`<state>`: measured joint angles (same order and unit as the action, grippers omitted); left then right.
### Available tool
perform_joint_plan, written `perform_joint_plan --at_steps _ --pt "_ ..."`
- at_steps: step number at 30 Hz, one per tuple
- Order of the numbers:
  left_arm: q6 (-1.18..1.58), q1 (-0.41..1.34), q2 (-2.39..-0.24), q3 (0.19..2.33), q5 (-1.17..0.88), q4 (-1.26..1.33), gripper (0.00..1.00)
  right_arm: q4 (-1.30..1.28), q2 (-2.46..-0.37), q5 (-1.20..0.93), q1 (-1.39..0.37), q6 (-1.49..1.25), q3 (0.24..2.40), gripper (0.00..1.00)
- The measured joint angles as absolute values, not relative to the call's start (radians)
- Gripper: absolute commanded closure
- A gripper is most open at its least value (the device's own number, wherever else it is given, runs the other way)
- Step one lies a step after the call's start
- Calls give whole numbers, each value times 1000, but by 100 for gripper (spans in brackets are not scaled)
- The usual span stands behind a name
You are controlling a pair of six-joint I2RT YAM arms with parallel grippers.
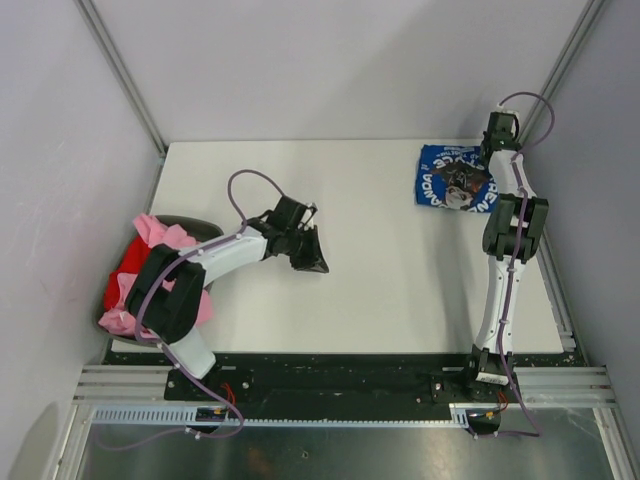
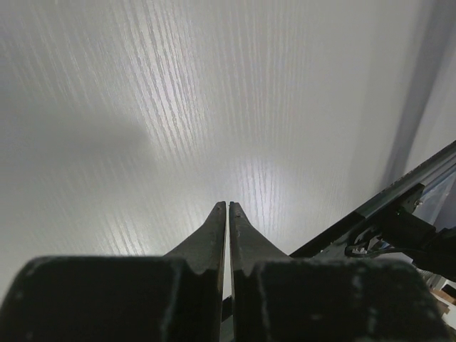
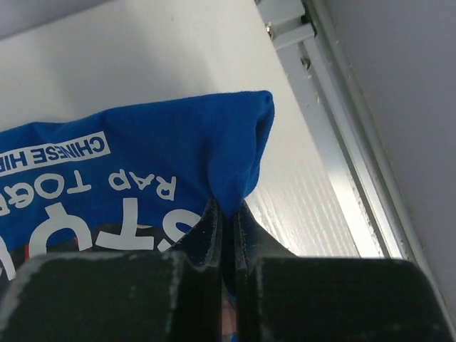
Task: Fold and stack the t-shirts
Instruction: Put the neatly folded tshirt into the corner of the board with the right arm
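My right gripper holds the pinched cloth and will next slide it outward toward the table's far edge and let go of it there, because bare tabletop still shows beyond the shirt.
The royal blue t-shirt (image 1: 453, 178) lies folded at the far right of the table, white lettering and a round graphic facing up. My right gripper (image 1: 489, 158) is shut on its right edge; in the right wrist view the blue cloth (image 3: 164, 160) is pinched between the fingertips of the gripper (image 3: 228, 208). The light pink t-shirt (image 1: 160, 240) and the red t-shirt (image 1: 122, 278) lie bunched in a pile at the table's left edge, partly under my left arm. My left gripper (image 1: 312, 252) is shut and empty over bare table near the middle; its closed gripper tips (image 2: 228, 205) show in the left wrist view.
A dark bowl-like object (image 1: 190, 226) holds the pink and red pile. Metal rails run along the table's right edge (image 3: 342, 135) and front edge (image 1: 340, 385). Enclosure walls stand close on the left, back and right.
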<state>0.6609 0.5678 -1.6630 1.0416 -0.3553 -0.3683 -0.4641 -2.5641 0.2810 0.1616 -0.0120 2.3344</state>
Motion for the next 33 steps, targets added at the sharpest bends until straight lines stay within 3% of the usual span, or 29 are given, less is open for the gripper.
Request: perform_joint_plan --at_steps 15,16,18,19,20,21,24,33 --pt "644 541 -1698 1057 -356 -388 93 -226 -2580 249 147 208 2331 98" --pt "643 539 -1702 1057 -356 -389 93 -216 -2581 249 146 222 2331 90" --pt "643 537 -1705 1058 -356 -393 93 -204 -2584 249 145 245 2331 60" --pt "643 536 -1705 1058 -356 -393 93 -200 -2585 250 145 248 2331 30" --pt "642 536 -1706 1058 -356 -393 93 -191 -2585 253 142 261 2325 15" --pt "640 536 -1706 1058 -358 -393 93 -183 -2585 258 139 258 2321 8" --pt "635 536 -1706 1061 -363 -395 92 -159 -2585 289 130 279 2304 2" --pt "620 522 -1686 1061 -353 -404 87 -186 -2516 353 68 237 2249 1"
